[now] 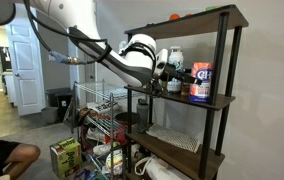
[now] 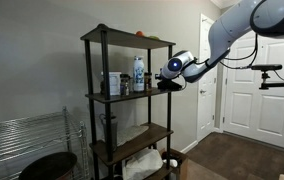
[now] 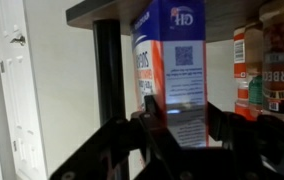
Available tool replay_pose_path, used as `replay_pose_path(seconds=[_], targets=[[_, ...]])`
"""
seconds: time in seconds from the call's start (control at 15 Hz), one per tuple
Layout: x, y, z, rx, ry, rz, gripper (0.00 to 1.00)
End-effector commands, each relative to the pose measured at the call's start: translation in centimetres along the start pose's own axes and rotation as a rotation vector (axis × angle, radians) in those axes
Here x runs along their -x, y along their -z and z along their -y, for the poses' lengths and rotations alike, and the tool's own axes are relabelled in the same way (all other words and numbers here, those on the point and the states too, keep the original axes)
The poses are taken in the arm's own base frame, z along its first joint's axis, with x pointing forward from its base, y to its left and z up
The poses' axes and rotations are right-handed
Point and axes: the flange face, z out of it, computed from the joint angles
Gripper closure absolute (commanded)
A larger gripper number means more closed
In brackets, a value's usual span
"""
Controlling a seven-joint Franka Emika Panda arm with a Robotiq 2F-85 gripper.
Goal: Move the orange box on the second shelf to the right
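The box is standing close beside the post, so next my gripper needs to shift it slightly away from the post, toward the jars, and then open its fingers to let go of the box's white printed part (image 1: 199, 72) (image 3: 187, 128) between them.
The orange box (image 3: 177, 60) stands upright on the second shelf (image 1: 217, 100), with orange-red edges, a white printed face and a blue logo. In the wrist view my gripper (image 3: 182, 118) is shut on the box's lower part, one dark finger on each side. In an exterior view the box (image 1: 202, 80) sits toward the shelf's right end with the gripper (image 1: 180, 80) against its left side. In an exterior view the gripper (image 2: 163, 84) is at the right front corner of the second shelf (image 2: 132, 96); the box is not clear there.
A black shelf post (image 3: 107, 80) rises just left of the box. Spice jars (image 3: 254, 60) stand close on its right. A white bottle (image 2: 138, 72) stands further along the shelf. A wire rack (image 1: 102, 110) and a white door (image 3: 12, 90) are nearby.
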Motion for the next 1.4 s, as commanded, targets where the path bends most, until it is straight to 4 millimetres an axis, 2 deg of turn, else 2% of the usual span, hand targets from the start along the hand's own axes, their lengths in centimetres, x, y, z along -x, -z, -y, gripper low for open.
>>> replay_pose_path(seconds=[0.0, 0.6, 0.67, 0.73, 1.07, 1.33], targets=[[-1.0, -0.1, 0.4, -0.068, -0.081, 0.027, 0.81], [-0.9, 0.3, 1.0, -0.130, -0.072, 0.071, 0.81], [-0.9, 0.3, 1.0, -0.126, -0.067, 0.068, 0.31], [-0.8, 0.4, 1.0, -0.126, -0.062, 0.069, 0.30], [-0.5, 1.3, 1.1, -0.121, -0.047, 0.089, 0.02], [0.2, 3.9, 1.0, -0.124, -0.065, 0.121, 0.00]])
